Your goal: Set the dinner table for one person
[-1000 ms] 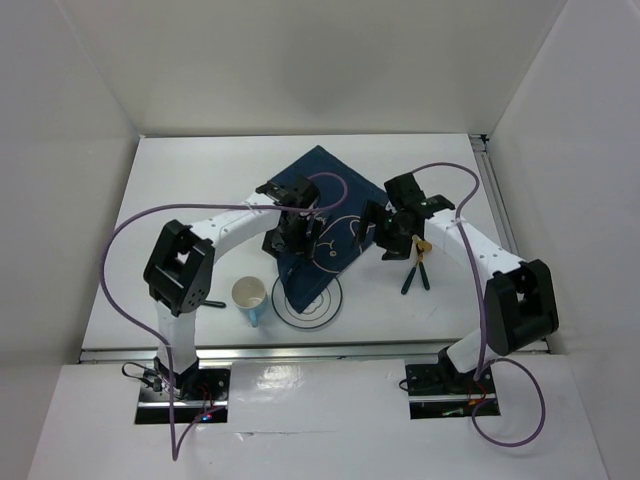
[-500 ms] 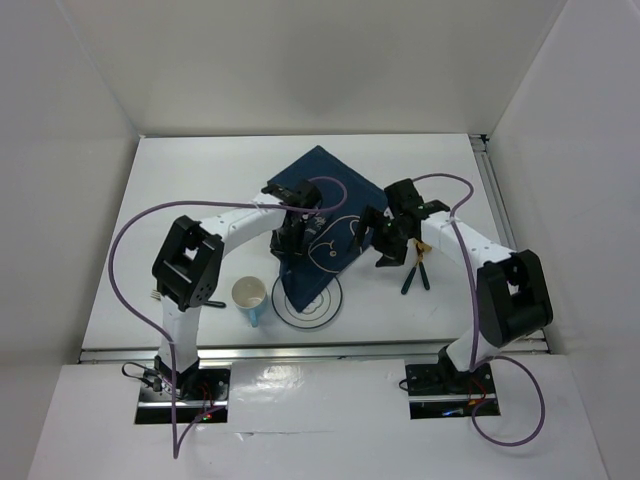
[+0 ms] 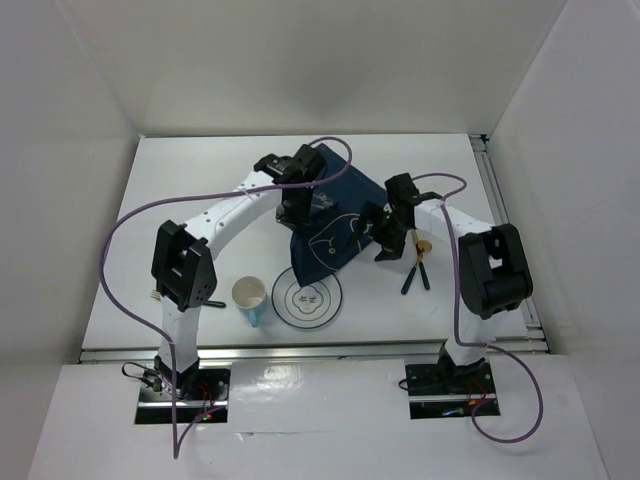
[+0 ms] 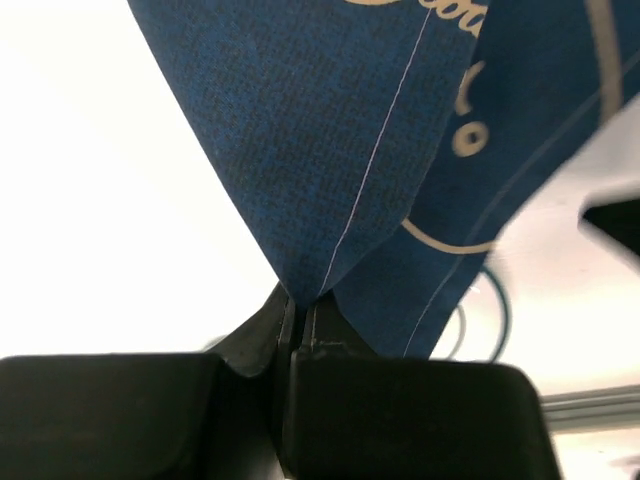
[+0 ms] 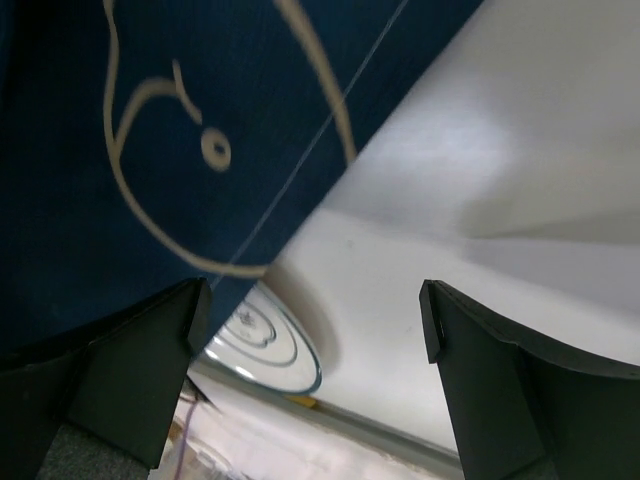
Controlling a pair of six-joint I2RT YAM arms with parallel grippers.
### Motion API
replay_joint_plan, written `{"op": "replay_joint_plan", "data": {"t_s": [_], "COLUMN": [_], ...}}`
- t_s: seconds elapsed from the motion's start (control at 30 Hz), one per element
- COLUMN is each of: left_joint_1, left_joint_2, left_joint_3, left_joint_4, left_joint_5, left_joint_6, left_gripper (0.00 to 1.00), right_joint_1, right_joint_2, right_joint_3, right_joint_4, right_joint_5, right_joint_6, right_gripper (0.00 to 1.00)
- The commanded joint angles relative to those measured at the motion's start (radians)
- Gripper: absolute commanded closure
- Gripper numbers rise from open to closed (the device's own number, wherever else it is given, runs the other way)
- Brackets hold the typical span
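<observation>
My right gripper should reach outward along the hem to the placemat's free corner (image 3: 382,193), farther outward, and close there, since only my left gripper holds cloth.
My left gripper (image 3: 303,200) (image 4: 298,305) is shut on a corner of the navy whale-print placemat (image 3: 325,250) (image 4: 330,130) and holds it above the white dinner table (image 3: 180,180). The cloth hangs in folds, its lower end draped at the far edge of a white plate (image 3: 308,298) (image 5: 265,345) with dark rings. My right gripper (image 3: 378,238) (image 5: 315,300) is open just right of the cloth, low over the table (image 5: 480,150), with nothing between its fingers. The placemat (image 5: 150,120) fills the left of the right wrist view.
A mug (image 3: 250,298) with a blue handle stands left of the plate. Dark-handled cutlery (image 3: 416,270) lies right of my right gripper. Metal rails run along the table's front edge (image 3: 300,350) and right edge (image 3: 505,220).
My left gripper has shut on the placemat's corner and pulled it up and toward the back, baring the plate. The right arm has edged slightly left and back, still open.
</observation>
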Motion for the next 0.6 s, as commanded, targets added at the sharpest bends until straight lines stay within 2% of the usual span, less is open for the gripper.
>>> {"op": "replay_joint_plan", "data": {"t_s": [0.0,0.17,0.4,0.57], "left_joint_1": [0.0,0.059,0.158,0.21], "left_joint_2": [-0.065,-0.122,-0.14,-0.151], "left_joint_3": [0.093,0.078,0.067,0.067], "left_joint_4": [-0.055,0.011,0.08,0.103], "left_joint_5": [-0.007,0.066,0.239,0.296], "left_joint_6": [-0.002,-0.024,-0.055,-0.064], "left_gripper": [1.0,1.0,1.0,1.0], "right_joint_1": [-0.087,-0.191,-0.2,-0.21], "right_joint_2": [0.025,0.08,0.324,0.421], "right_joint_3": [0.111,0.209,0.496,0.573], "right_joint_4": [-0.048,-0.022,-0.131,-0.142], "right_joint_5": [0.041,0.051,0.159,0.159], "right_joint_6": [-0.048,-0.07,-0.102,-0.093], "right_gripper": [0.01,0.01,0.03,0.08]}}
